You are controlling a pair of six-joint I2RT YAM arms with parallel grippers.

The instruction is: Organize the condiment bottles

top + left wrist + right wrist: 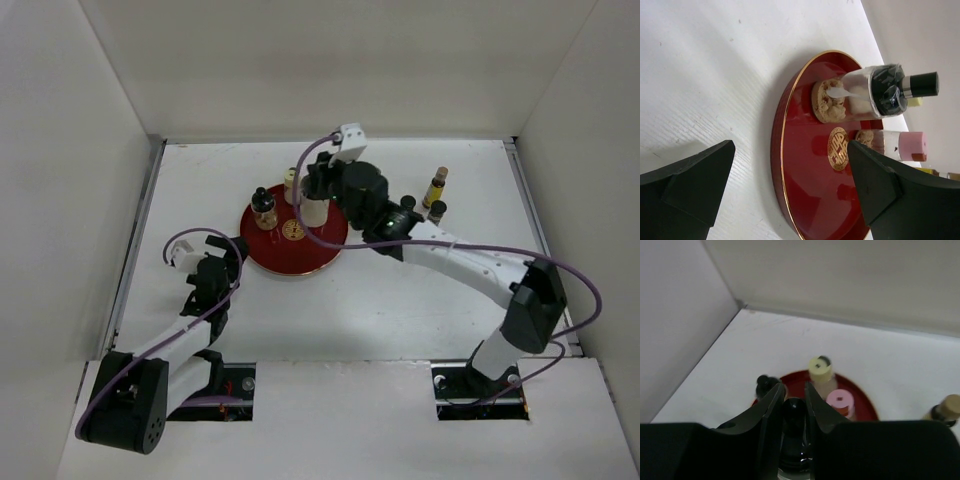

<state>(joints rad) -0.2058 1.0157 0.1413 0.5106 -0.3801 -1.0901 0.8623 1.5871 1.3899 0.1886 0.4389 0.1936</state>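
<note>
My right gripper needs to swing left in the top view, then down beside the black-capped jar, where the near part of the tray's bottom is bare point(277, 247).
The red tray point(285, 255) holds a black-capped jar point(263, 205) and a cream-capped bottle point(291, 183). My right gripper point(318, 190) is over the tray's back right part. In the right wrist view it point(794, 390) is shut on a black-capped bottle point(795, 415). Beyond it are the cream cap point(820, 369), a pink cap point(840, 401) and the black jar point(766, 383). My left gripper point(222, 262) is open and empty at the tray's left rim. In the left wrist view its jaws point(790, 150) stand wide apart, framing the tray point(805, 165), the jar point(875, 92) and the pink-capped bottle point(900, 145).
Right of the tray stand a slim yellow bottle with a brown cap point(436, 187) and two black-capped bottles point(437, 210) point(405, 205). A tan cap point(947, 407) shows at the right edge of the right wrist view. White walls close in the table on three sides.
</note>
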